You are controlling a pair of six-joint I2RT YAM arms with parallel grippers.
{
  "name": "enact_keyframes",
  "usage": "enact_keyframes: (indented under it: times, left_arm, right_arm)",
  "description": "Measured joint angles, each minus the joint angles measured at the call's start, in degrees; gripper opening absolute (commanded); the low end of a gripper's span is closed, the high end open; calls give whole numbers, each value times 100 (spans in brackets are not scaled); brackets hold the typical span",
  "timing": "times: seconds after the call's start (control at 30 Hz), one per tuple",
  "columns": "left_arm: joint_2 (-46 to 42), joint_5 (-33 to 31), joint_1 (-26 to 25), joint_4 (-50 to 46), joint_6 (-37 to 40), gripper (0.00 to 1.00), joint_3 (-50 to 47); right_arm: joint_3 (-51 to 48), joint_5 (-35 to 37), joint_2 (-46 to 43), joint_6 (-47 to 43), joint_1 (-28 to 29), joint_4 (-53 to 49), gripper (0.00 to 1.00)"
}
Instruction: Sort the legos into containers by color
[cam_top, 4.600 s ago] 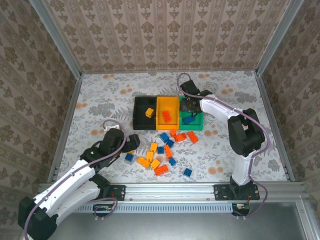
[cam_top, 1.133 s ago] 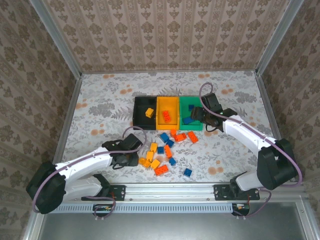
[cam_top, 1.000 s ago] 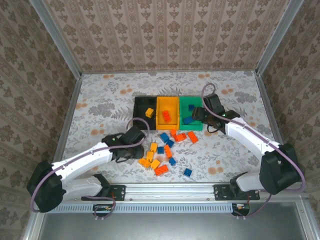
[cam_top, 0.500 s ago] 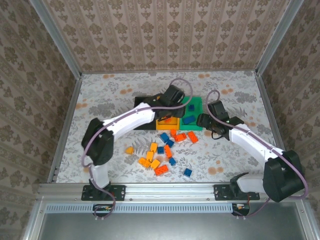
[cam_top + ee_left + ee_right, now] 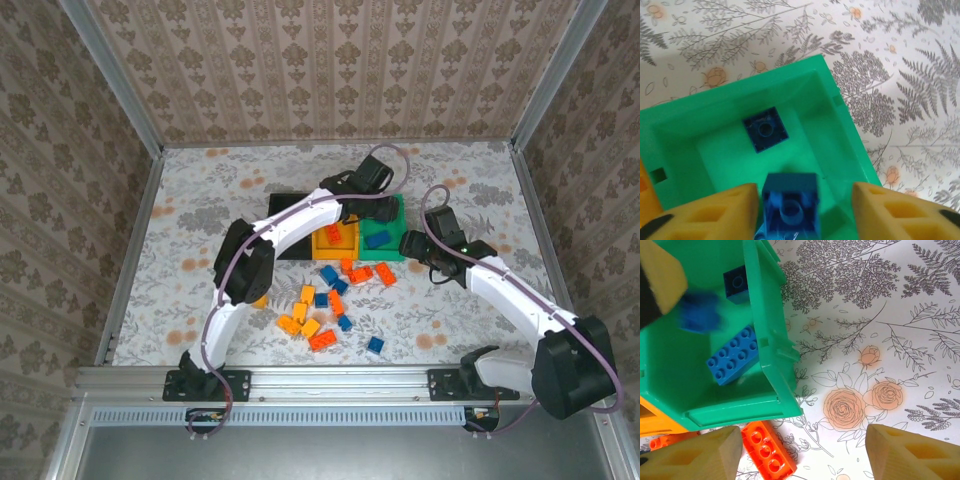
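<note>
I need to move my right gripper back and down next, then close it on the red-orange brick between small blue legos, nearer my base.
My left gripper (image 5: 377, 208) hangs over the green bin (image 5: 720, 100), the right-hand one of the three joined containers. Its jaws stand open, with a small blue lego (image 5: 790, 209) loose beside the left finger (image 5: 705, 212) and a wide gap to the right finger. That brick shows blurred (image 5: 700, 313) in the right wrist view. In the bin lie a dark blue brick (image 5: 765, 129) and a longer blue brick (image 5: 733, 360). My right gripper (image 5: 800, 455) is open over the table just right of the bin's front corner, with a red-orange brick (image 5: 766, 450) by its left finger.
The yellow-orange bin (image 5: 335, 240) holds a red-orange brick, and the black bin (image 5: 283, 228) is partly hidden by the left arm. Several loose yellow, red-orange and blue legos (image 5: 325, 300) lie in front of the bins. One yellow brick (image 5: 260, 300) sits apart at the left.
My left arm swung from the loose pile up over the bins to the green one, carrying a blue brick, and its jaws have opened. My right gripper drew back slightly from the green bin.
</note>
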Motion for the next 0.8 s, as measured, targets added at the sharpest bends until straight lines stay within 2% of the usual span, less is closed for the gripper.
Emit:
enact_keyframes:
  times: [0.23,0.3,0.47,0.63,0.8]
  left_arm:
    - [-146,146,26,131,-177,84,98]
    - [-472,173,63,334,-254,100,-332]
    - [-1893,184,177,887,-398,100,-2004]
    - [-3757,-120,214,1401,-525,100,-3956]
    - [-5720,-782,205,1528,-706,100,-5989]
  right_arm:
    - [-13,-24,-177,-4,-4,-24,70]
    - [-44,-153,-234,-42,-2,-24,70]
    - [-157,-483,-275,-249,378,-46,70]
    - [-188,-903,0,-361,1478,35,70]
    - [-101,-1191,883,-420,2514,238,68]
